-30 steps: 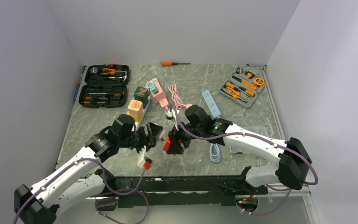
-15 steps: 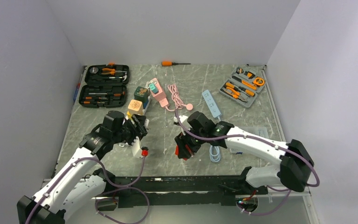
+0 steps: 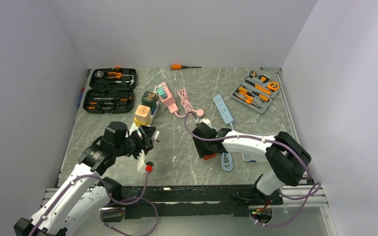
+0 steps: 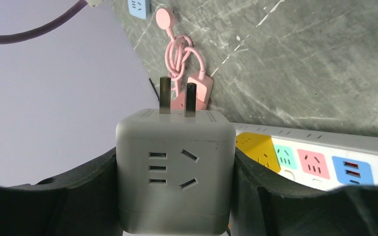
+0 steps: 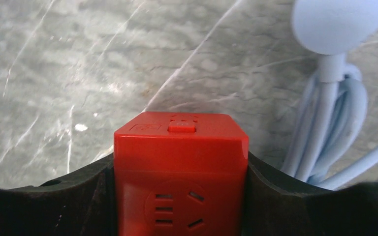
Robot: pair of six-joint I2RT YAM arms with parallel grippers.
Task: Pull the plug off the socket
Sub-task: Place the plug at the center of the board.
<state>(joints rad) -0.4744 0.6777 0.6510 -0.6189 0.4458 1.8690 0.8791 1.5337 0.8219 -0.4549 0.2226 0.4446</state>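
Observation:
Next, my left gripper swings over and down to the spot beside the red cube [image 3: 208, 157], lower and to the right in the top view, to release the plug.
The plug is a grey cube adapter [image 4: 174, 172] with two bare metal prongs [image 4: 165, 96] sticking out of its far face, free of any socket. My left gripper [image 4: 174, 189] is shut on it, one black finger [image 4: 96, 189] on each side. The socket is a red cube [image 5: 179, 162] with an outlet on its near face. My right gripper [image 5: 179, 199] is shut on it, low over the table. In the top view the left gripper [image 3: 146, 136] and right gripper [image 3: 204, 149] are well apart, and the red cube [image 3: 208, 157] peeks out under the right one.
A white power strip [image 4: 325, 157] with coloured outlets lies just beyond the grey plug. A pink strip [image 3: 166, 97] and blue strip [image 3: 223, 109] lie behind. A coiled blue cable [image 5: 334, 123] is right of the red cube. A black tool case [image 3: 110, 90] and a tool tray [image 3: 256, 91] sit at the back.
The two grippers have drawn apart from the table's middle. The left carried the grey plug left toward the white strip. The right took the red cube right and down.

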